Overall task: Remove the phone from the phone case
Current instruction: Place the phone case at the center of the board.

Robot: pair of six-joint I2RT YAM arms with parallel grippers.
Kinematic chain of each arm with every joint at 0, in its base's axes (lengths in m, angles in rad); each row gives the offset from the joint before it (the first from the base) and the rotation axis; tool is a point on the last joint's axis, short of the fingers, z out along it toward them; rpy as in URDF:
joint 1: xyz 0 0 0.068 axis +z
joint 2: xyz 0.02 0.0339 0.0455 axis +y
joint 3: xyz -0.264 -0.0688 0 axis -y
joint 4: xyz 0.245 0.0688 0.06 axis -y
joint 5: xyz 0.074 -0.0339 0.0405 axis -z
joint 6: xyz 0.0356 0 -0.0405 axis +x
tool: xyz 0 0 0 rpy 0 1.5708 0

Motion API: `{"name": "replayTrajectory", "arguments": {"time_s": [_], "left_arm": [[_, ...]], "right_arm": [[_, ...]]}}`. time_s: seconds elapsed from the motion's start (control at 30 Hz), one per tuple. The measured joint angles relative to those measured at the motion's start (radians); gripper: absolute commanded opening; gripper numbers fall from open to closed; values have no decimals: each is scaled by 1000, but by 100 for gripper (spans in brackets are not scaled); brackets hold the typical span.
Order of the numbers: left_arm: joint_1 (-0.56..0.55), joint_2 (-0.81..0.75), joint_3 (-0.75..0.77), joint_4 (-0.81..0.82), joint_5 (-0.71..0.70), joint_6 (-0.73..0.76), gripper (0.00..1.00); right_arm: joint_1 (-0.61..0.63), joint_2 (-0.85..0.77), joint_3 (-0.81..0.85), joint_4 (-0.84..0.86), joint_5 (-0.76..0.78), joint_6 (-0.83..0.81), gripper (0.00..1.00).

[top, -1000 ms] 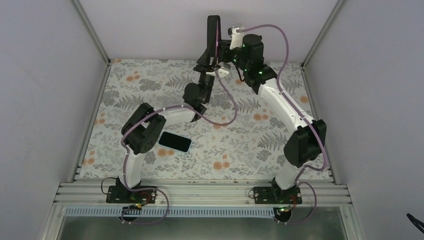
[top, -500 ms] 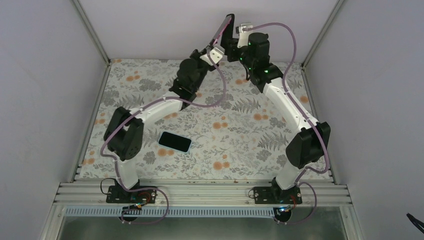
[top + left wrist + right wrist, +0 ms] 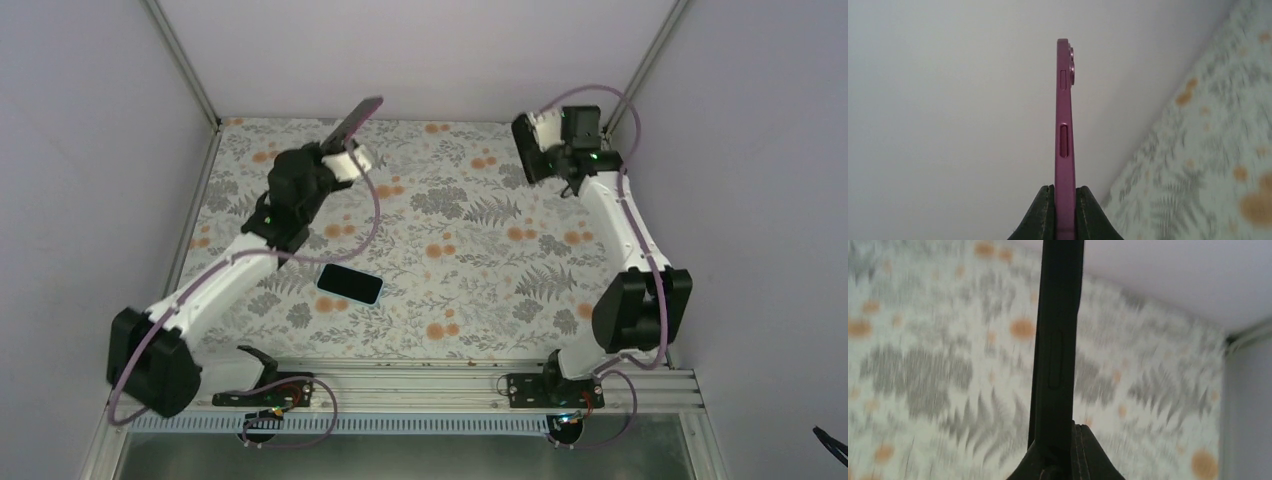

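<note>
I will move my left gripper back and down to release the magenta phone (image 3: 355, 117) on the tabletop cover next to the dark phone, because the magenta one is clear of the case.
My left gripper (image 3: 340, 150) is shut on the lower end of a magenta phone (image 3: 355, 117) and holds it tilted in the air over the back left of the table. In the left wrist view the phone (image 3: 1064, 125) shows edge-on, with side buttons and a camera bump, clamped between the fingers (image 3: 1065, 190). My right gripper (image 3: 543, 152) is shut on a black phone case (image 3: 523, 150) above the back right of the table. In the right wrist view the case (image 3: 1058, 330) stands edge-on in the gripper (image 3: 1062, 440). The phone and the case are far apart.
A second dark phone with a pale blue rim (image 3: 350, 284) lies flat on the floral table cover (image 3: 470, 270), near the left arm's forearm. Grey walls close in the table on three sides, and a metal rail (image 3: 400, 385) runs along the near edge.
The arms, joined at the back centre before, have swung apart. The left went left and down with the magenta phone; the right went right with the black case.
</note>
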Motion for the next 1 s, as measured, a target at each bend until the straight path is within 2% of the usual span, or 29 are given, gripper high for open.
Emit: {"name": "replayTrajectory", "arguments": {"time_s": [0.1,0.2,0.3,0.4,0.53,0.67,0.73,0.77,0.8,0.87,0.9,0.93,1.0], "left_arm": [[-10,-146,-196,-6,-60,162,2],[7,-224,-385,20,-127,295,2],[76,-277,-548,-1,-173,378,2],[177,-343,-683,-13,-197,441,2],[294,-401,-806,-6,-199,484,2],[317,-421,-842,-67,-183,491,6],[317,-426,-838,-111,-162,484,11],[317,-431,-834,-138,-150,480,17],[317,-438,-826,-164,-139,475,26],[317,-450,-797,-234,-104,465,38],[317,-454,-783,-272,-84,458,42],[317,-459,-772,-307,-63,455,44],[317,-476,-758,-389,-13,463,50]], "right_arm": [[-67,-77,-131,-126,-92,-51,3],[-47,-148,-285,-218,-208,-96,3],[-33,-186,-447,-304,-296,-132,3],[-74,-176,-490,-381,-344,-155,3],[-133,-165,-491,-380,-342,-160,3],[-166,-50,-488,-339,-293,-158,4],[-195,31,-479,-314,-270,-153,4],[-212,58,-471,-301,-264,-152,10],[-232,89,-462,-293,-266,-151,24],[-266,135,-440,-294,-269,-154,43],[-275,150,-435,-287,-256,-148,60],[-286,167,-431,-278,-227,-152,70],[-309,187,-426,-263,-165,-153,81]]}}
